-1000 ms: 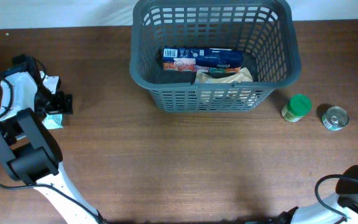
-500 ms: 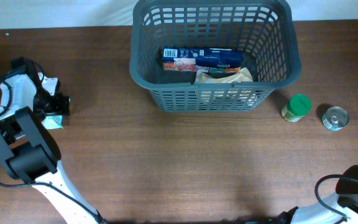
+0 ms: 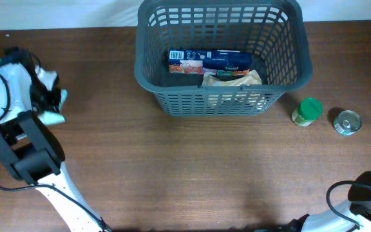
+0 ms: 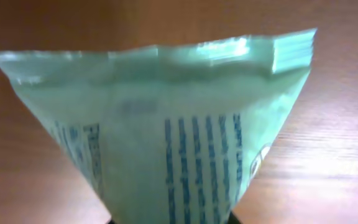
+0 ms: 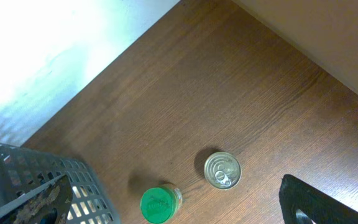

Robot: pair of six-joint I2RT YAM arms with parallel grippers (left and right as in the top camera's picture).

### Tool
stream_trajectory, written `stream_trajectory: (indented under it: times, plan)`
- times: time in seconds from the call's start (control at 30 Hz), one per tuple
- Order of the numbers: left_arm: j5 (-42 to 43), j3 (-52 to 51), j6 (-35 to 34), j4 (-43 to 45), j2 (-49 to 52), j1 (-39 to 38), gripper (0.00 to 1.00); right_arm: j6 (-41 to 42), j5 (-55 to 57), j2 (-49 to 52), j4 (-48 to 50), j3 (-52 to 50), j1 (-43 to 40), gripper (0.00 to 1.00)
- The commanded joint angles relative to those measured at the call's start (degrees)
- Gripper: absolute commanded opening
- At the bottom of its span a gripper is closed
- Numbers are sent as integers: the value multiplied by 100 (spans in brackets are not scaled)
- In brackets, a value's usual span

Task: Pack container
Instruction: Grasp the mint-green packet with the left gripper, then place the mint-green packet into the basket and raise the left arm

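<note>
Next, my left gripper will lift over the basket's rim to release the pouch (image 3: 55, 117) in the bare near corner (image 3: 180, 80), which lies to the gripper's right in the overhead view.
The container, a dark grey slotted basket (image 3: 148, 77), stands at the far middle of the table, and its corner shows in the right wrist view (image 5: 82, 177). Inside lie a blue packet (image 3: 221, 60) and a crumpled brown bag (image 3: 234, 78). At the far left my left gripper (image 3: 49, 103) is shut on a mint-green pouch (image 3: 55, 117). The pouch (image 4: 166, 124) fills the left wrist view and hides the fingers. My right gripper (image 5: 176, 208) stands open above the table to the right of the basket, with nothing between its fingers.
A green-lidded jar (image 3: 308, 111) and a small round metal can (image 3: 347, 122) stand right of the basket; they also show in the right wrist view as jar (image 5: 158, 204) and can (image 5: 222, 170). The table's far edge meets a pale wall.
My left gripper has shut on the mint-green pouch and shifted slightly away from the front edge. The right arm has not moved.
</note>
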Motion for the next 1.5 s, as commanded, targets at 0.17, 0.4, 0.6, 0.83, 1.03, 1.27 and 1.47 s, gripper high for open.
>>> stream_trajectory:
  times: [0.17, 0.4, 0.6, 0.83, 1.03, 1.27, 1.47]
  plan:
    - [555, 3947, -330, -911, -85, -1027, 2, 28, 28, 28, 4, 13, -15, 99]
    - [1425, 6190, 1093, -260, -85, -2876, 2, 28, 28, 28, 4, 13, -15, 99]
    - [1388, 5580, 3108, -35, 133, -4909, 2, 28, 28, 28, 4, 13, -15, 99]
    - [420, 4417, 3108, -87, 651, -5278, 2, 28, 28, 28, 4, 13, -15, 99]
    - [280, 3681, 2194, -341, 1165, -5045, 2, 28, 28, 28, 4, 13, -15, 99]
    - [286, 3106, 2002, -638, 1255, -4896, 14, 28, 28, 28, 4, 13, -15, 99]
    - [321, 3289, 1722, -802, 1123, -4944, 99, 28, 28, 28, 4, 13, -15, 99]
